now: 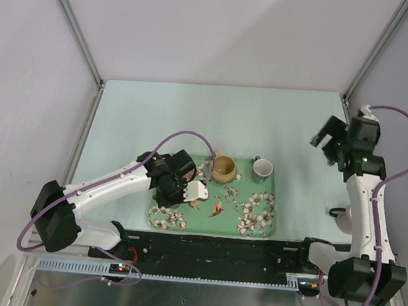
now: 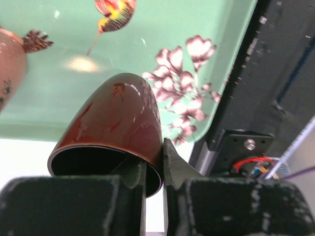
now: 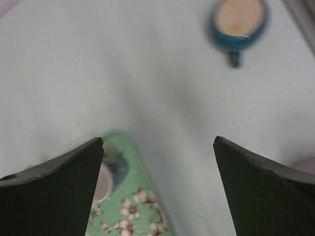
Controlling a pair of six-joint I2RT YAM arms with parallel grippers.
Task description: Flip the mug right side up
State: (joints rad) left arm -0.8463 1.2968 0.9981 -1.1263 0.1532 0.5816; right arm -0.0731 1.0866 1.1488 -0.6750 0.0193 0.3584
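Note:
The mug's closed base already faces the green tray (image 1: 231, 212), so my left gripper should go down toward the tray's patch beside the pink blossoms and let go of the mug's rim.
A dark red-brown mug (image 2: 118, 123) is held in my left gripper (image 2: 153, 162), which is shut on the mug's rim with one finger inside the mouth and one outside. The mug is tipped on its side, its mouth facing the wrist camera, just above the green flowered tray (image 2: 162, 29). In the top view the left gripper (image 1: 186, 187) and the mug (image 1: 198, 192) are over the left half of the tray (image 1: 231, 212). My right gripper (image 1: 322, 140) is open and empty, high above the table to the right of the tray (image 3: 118, 216).
A tan mug (image 1: 224, 170) and a small grey mug (image 1: 261, 170) stand upright at the tray's far edge. A blue cup (image 3: 239, 19) sits on the table in the right wrist view. The black rail (image 1: 218, 248) runs along the near edge.

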